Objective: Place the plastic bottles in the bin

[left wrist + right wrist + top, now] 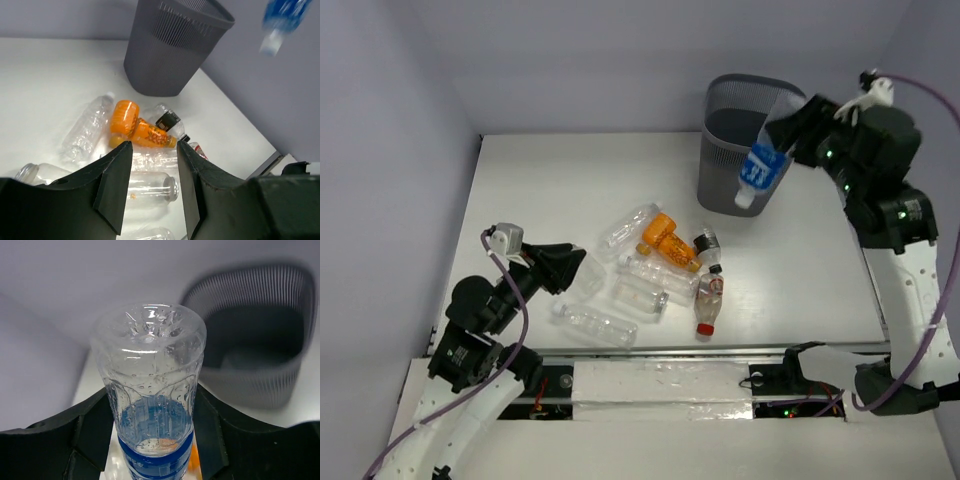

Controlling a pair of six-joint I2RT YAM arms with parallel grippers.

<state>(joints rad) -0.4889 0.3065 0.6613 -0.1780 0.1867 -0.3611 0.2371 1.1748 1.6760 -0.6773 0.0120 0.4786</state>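
Note:
My right gripper should move the bottle outward over the bin's opening (736, 125) (257, 335) to let go of it, as the bottle's cap is still hanging short of the bin's near rim.
My right gripper (782, 142) is shut on the blue-labelled bottle (760, 170), held cap-down in the air at the near right rim of the dark mesh bin (738, 150). In the right wrist view the bottle's clear base (150, 370) fills the gap between the jaws, and the bin (260, 340) lies beyond. My left gripper (582, 268) is open and empty, hovering just left of the bottle pile: two orange bottles (668, 240), a dark-capped one (707, 243), a red-capped one (709, 300) and several clear ones (640, 296). The left wrist view shows a clear bottle (150, 187) between the jaws.
The bin stands at the table's back right, near the rear wall. The white table (540, 190) ends at a front rail (660, 385) just below the bottles. The bin also shows in the left wrist view (172, 45).

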